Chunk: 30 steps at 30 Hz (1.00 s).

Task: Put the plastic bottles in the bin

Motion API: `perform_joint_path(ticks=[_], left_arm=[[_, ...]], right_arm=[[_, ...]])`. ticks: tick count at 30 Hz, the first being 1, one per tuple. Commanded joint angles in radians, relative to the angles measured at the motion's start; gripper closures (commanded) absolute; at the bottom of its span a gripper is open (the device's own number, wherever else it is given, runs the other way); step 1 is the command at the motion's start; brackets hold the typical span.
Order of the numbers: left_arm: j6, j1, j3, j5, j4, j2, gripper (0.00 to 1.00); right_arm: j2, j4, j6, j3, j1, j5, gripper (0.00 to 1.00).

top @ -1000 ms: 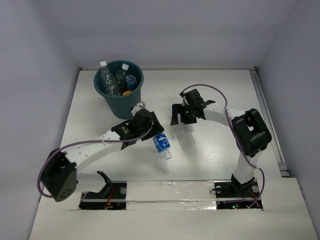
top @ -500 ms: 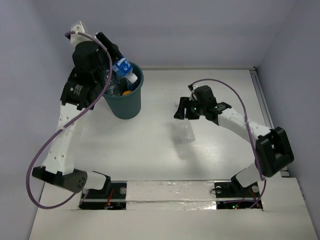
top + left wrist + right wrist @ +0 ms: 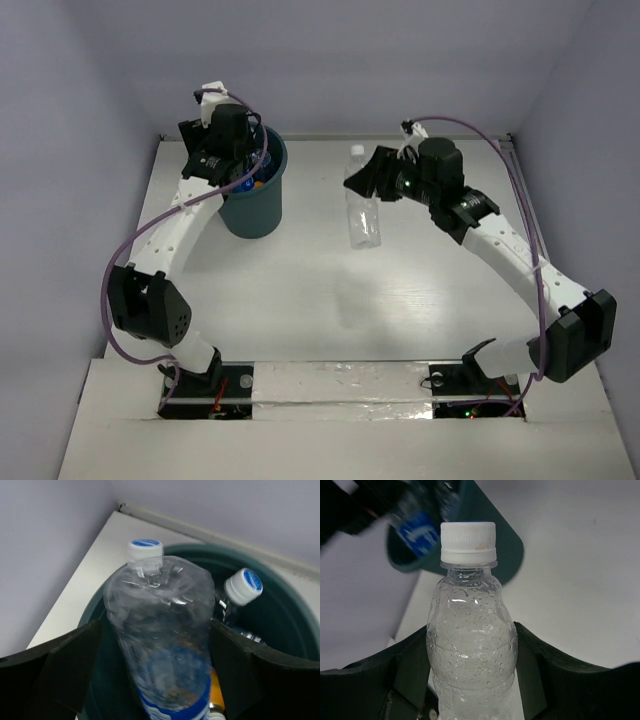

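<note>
The bin's sides stand tall, so the robot's right gripper will next rise, move left in the top view over the bin's opening (image 3: 268, 162) (image 3: 433, 516), then lower and release the bottle.
The dark teal bin (image 3: 256, 208) stands at the back left. My left gripper (image 3: 238, 152) is over its rim, open, letting go of a clear bottle with a blue label (image 3: 160, 610), white cap pointing away, its body partly inside the bin (image 3: 280, 620). Another white-capped bottle (image 3: 244, 585) and an orange one (image 3: 216, 700) lie inside. My right gripper (image 3: 373, 185) is shut on a clear ribbed bottle (image 3: 363, 222) and holds it upright above mid-table, right of the bin. In the right wrist view this bottle (image 3: 470, 630) fills the centre, with the bin (image 3: 506, 545) behind it.
White walls close the table at the back and left, close behind the bin. A raised strip (image 3: 525, 200) runs along the right table edge. The arm bases (image 3: 340, 385) sit at the near edge.
My left gripper has moved back and left from mid-table, bringing the blue-labelled bottle into the bin's mouth. My right gripper has lifted the clear ribbed bottle off the table and stood it upright.
</note>
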Motion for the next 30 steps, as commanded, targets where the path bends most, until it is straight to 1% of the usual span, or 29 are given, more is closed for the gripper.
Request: perform_joint_path(ticks=[1, 3, 4, 5, 7, 8, 10, 11, 12, 14, 15, 16, 17, 18, 19, 20, 21, 22, 23, 25, 26, 28, 29, 30], left_arm=[[0.015, 0.004, -0.042, -0.029, 0.118, -0.072, 0.15], [-0.010, 0.004, -0.045, 0.008, 0.101, -0.083, 0.10], [-0.020, 0.004, -0.033, 0.022, 0.082, -0.089, 0.02], [-0.033, 0.004, -0.024, 0.046, 0.073, -0.106, 0.01], [-0.062, 0.004, -0.002, 0.083, 0.046, -0.129, 0.01], [-0.074, 0.004, 0.019, 0.099, 0.035, -0.155, 0.01], [-0.112, 0.004, 0.045, 0.145, -0.003, -0.181, 0.01], [-0.126, 0.004, 0.070, 0.172, -0.017, -0.209, 0.01], [-0.140, 0.004, 0.082, 0.188, -0.043, -0.224, 0.01], [-0.192, 0.004, 0.096, 0.236, -0.059, -0.271, 0.01], [-0.224, 0.004, 0.095, 0.270, -0.071, -0.305, 0.01], [-0.225, 0.004, 0.094, 0.271, -0.079, -0.306, 0.01], [-0.266, 0.004, 0.084, 0.304, -0.085, -0.341, 0.01], [-0.286, 0.004, 0.073, 0.327, -0.088, -0.361, 0.01], [-0.309, 0.004, 0.056, 0.349, -0.090, -0.379, 0.01], [-0.353, 0.004, 0.012, 0.400, -0.087, -0.420, 0.01], [-0.375, 0.004, -0.013, 0.422, -0.084, -0.442, 0.01], [-0.395, 0.004, -0.043, 0.441, -0.079, -0.460, 0.01], [-0.408, 0.004, -0.095, 0.461, -0.079, -0.497, 0.01], [-0.422, 0.004, -0.135, 0.487, -0.094, -0.528, 0.01], [-0.421, 0.004, -0.161, 0.487, -0.106, -0.552, 0.01], [-0.406, 0.004, -0.174, 0.469, -0.132, -0.572, 0.01], [-0.398, 0.004, -0.174, 0.464, -0.142, -0.585, 0.01], [-0.390, 0.004, -0.172, 0.455, -0.149, -0.588, 0.01]], right_arm=[[0.033, 0.142, 0.079, 0.189, 0.016, -0.016, 0.46], [0.070, 0.181, 0.105, 0.258, 0.042, 0.013, 0.46], [0.116, 0.196, 0.112, 0.324, 0.054, 0.024, 0.46], [0.139, 0.220, 0.123, 0.355, 0.074, 0.034, 0.46], [0.188, 0.283, 0.165, 0.405, 0.096, 0.068, 0.46], [0.240, 0.331, 0.175, 0.451, 0.118, 0.080, 0.46], [0.297, 0.363, 0.214, 0.503, 0.137, 0.123, 0.46], [0.351, 0.395, 0.223, 0.555, 0.146, 0.142, 0.46], [0.377, 0.402, 0.235, 0.585, 0.155, 0.190, 0.46], [0.435, 0.428, 0.254, 0.678, 0.169, 0.224, 0.46], [0.493, 0.429, 0.260, 0.714, 0.189, 0.269, 0.46], [0.524, 0.429, 0.251, 0.755, 0.189, 0.310, 0.46], [0.593, 0.410, 0.228, 0.849, 0.203, 0.359, 0.46], [0.594, 0.399, 0.228, 0.904, 0.203, 0.360, 0.46], [0.671, 0.380, 0.196, 0.963, 0.214, 0.407, 0.47], [0.713, 0.330, 0.173, 1.028, 0.223, 0.436, 0.47], [0.756, 0.307, 0.142, 1.154, 0.223, 0.480, 0.47], [0.840, 0.284, 0.133, 1.216, 0.223, 0.496, 0.47], [0.879, 0.243, 0.119, 1.273, 0.223, 0.510, 0.47], [0.937, 0.230, 0.061, 1.361, 0.223, 0.536, 0.48], [0.960, 0.231, 0.036, 1.355, 0.235, 0.544, 0.48], [0.957, 0.242, -0.010, 1.306, 0.244, 0.562, 0.48], [0.938, 0.273, -0.016, 1.219, 0.244, 0.558, 0.48], [0.925, 0.291, -0.035, 1.175, 0.255, 0.548, 0.48]])
